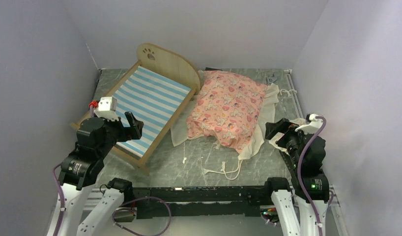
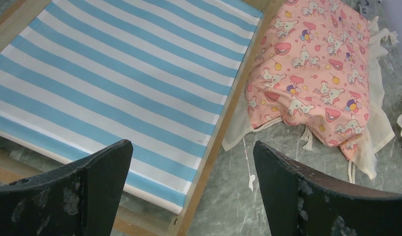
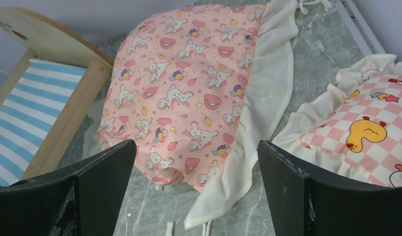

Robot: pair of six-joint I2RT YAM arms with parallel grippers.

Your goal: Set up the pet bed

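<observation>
My right gripper should move outward next and go down onto the pink blanket's far edge by the ruffle (image 1: pixel 250 84) (image 3: pixel 234 16), since that part of the blanket is outward of and below the gripper.
The pet bed (image 1: pixel 152 96) is a light-wood frame with a paw-print headboard (image 1: pixel 167 61) and a blue-and-white striped base (image 2: pixel 130 83), lying at the left rear with nothing on it. Beside its right rail rests the pink cartoon-print blanket (image 1: pixel 227 108) with a cream ruffle, also visible in the right wrist view. A checked, frilled pillow (image 3: pixel 366 137) lies to the blanket's right. My left gripper (image 1: pixel 132 125) hovers open over the bed's near right corner, and the left gripper (image 2: pixel 191 145) holds nothing. My right gripper (image 3: pixel 196 143) is open to the right of the blanket.
Grey marble tabletop (image 1: pixel 189 157) enclosed by white walls on the left, back and right. The blanket's cream tie strings (image 1: pixel 223 169) trail toward the near edge. A black rail (image 1: pixel 199 194) joins the arm bases along the front. A metal strip (image 1: pixel 297 98) runs along the right side.
</observation>
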